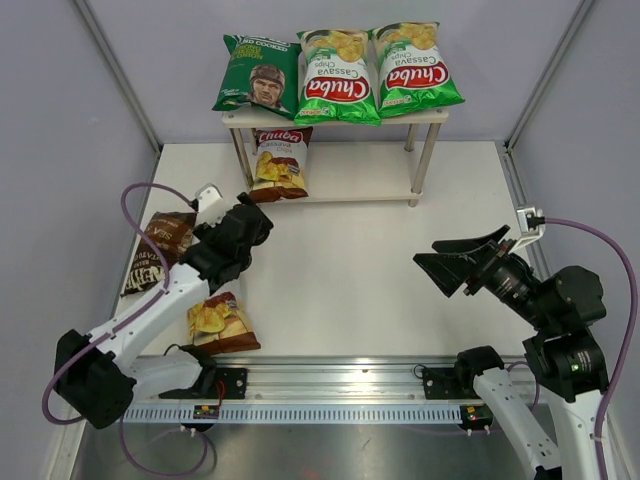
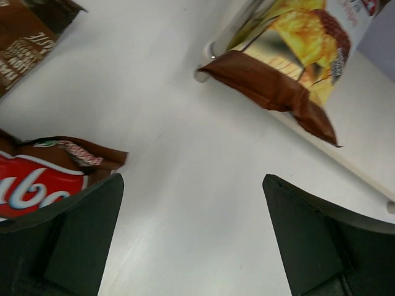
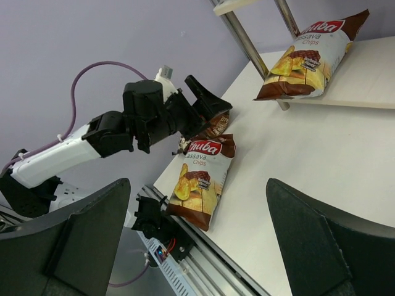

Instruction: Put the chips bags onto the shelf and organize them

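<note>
I next need my left gripper back and down onto the second Chuba bag's long edge point(image 1: 193, 314) on the Kettle bag's side, as that Chuba bag is still on the tabletop.
The shelf point(image 1: 431, 116) stands at the back. Its top board carries a dark green bag with a man's face point(image 1: 258, 75) and two bright green Chuba bags point(image 1: 338, 75) point(image 1: 415, 68). A brown-and-white Chuba bag point(image 1: 281, 163) leans on the lower board; it also shows in the left wrist view point(image 2: 296, 49). A second brown-and-white Chuba bag point(image 1: 222, 322) and the dark brown Kettle bag point(image 1: 160, 250) lie on the table at the left. My left gripper point(image 1: 258, 222) is open and empty between them and the shelf. My right gripper point(image 1: 432, 258) is open and empty at the right.
The white table point(image 1: 360, 270) is walled by grey panels. A metal rail point(image 1: 340, 385) runs along the near edge. The shelf's silver legs point(image 1: 425, 165) stand on the table. The lower board point(image 1: 365, 185) is bare right of the leaning bag.
</note>
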